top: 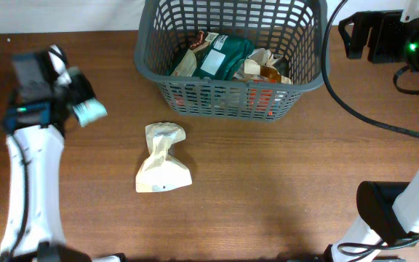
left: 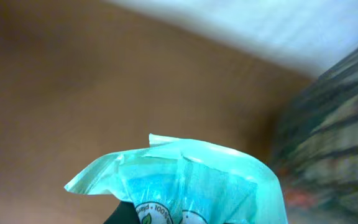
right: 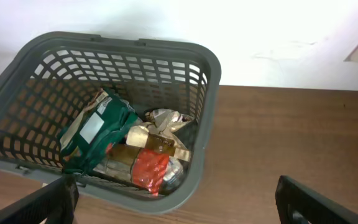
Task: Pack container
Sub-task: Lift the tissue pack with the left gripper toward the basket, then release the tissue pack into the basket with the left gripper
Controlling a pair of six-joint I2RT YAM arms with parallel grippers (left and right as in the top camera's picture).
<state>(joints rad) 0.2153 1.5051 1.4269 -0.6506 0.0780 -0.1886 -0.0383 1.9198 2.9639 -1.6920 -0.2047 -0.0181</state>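
The basket's empty end shows space, so the left gripper will next rise outward and swing to the right in the overhead view over that end to let go of the turquoise packet.
The dark grey lattice basket stands at the back middle of the table and holds a green packet, a red packet and other snack packets. It also shows in the right wrist view. My left gripper is at the far left, raised, shut on a turquoise packet that fills the bottom of the left wrist view. My right gripper is open and empty, to the right of the basket, its fingers at the frame's lower corners.
A crumpled cream paper packet lies on the wooden table in front of the basket. The right arm's base stands at the front right. A black cable runs across the right side.
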